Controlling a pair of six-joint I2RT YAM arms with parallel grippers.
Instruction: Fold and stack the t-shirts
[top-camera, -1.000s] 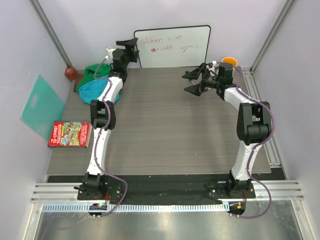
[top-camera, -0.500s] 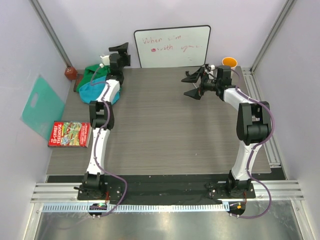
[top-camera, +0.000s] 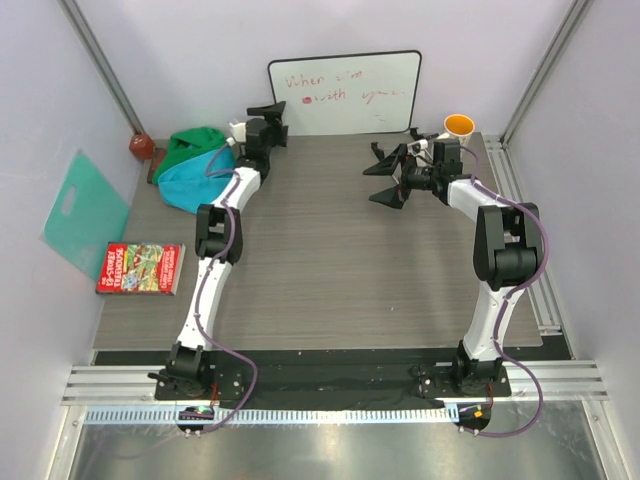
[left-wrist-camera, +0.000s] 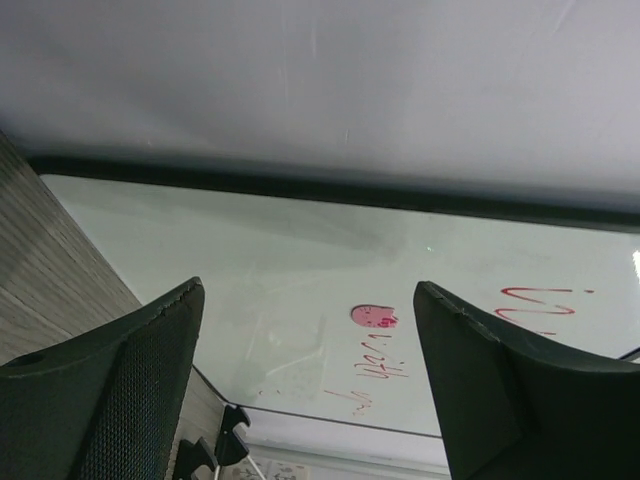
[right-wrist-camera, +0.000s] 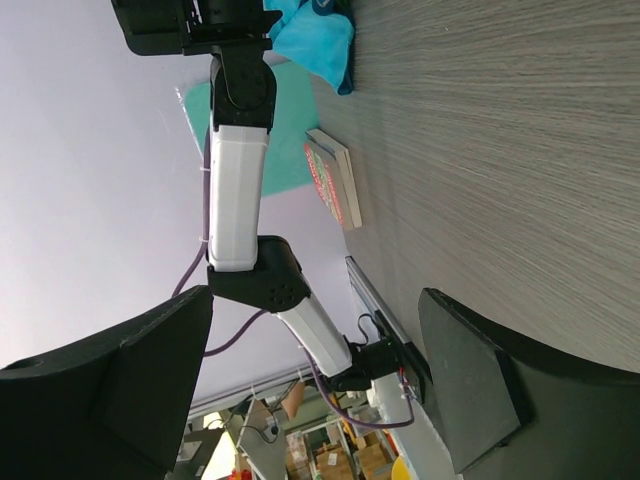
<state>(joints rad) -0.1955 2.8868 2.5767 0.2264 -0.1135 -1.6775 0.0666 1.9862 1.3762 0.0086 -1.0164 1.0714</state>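
Note:
The black-footed stand is just outward of my right gripper, and my fingers point across the table, so my right gripper should move outward and turn its fingers down onto the stand.
Two t-shirts lie bunched together at the table's far left corner: the turquoise-blue one (top-camera: 188, 186) in front, the green one (top-camera: 196, 142) behind it. The blue one's edge also shows in the right wrist view (right-wrist-camera: 318, 38). My left gripper (top-camera: 272, 117) hovers just right of the heap, open and empty, facing the whiteboard (left-wrist-camera: 300, 270); in its own view the left gripper (left-wrist-camera: 308, 335) holds nothing. My right gripper (top-camera: 384, 181) hangs open and empty above the far right of the table, pointing left; its view shows the left arm (right-wrist-camera: 238, 180), the table top, the blue shirt's edge, the red book and the mint sheet.
A whiteboard (top-camera: 345, 93) leans on the back wall. An orange cup (top-camera: 459, 125) stands at the far right corner, a small brown object (top-camera: 141, 146) at the far left. A mint plastic sheet (top-camera: 82, 212) leans on the left wall and a red book (top-camera: 140, 268) lies at the table's left edge.
The left gripper came down beside the shirt heap near the whiteboard. The right gripper drifted slightly nearer. Both stayed open.

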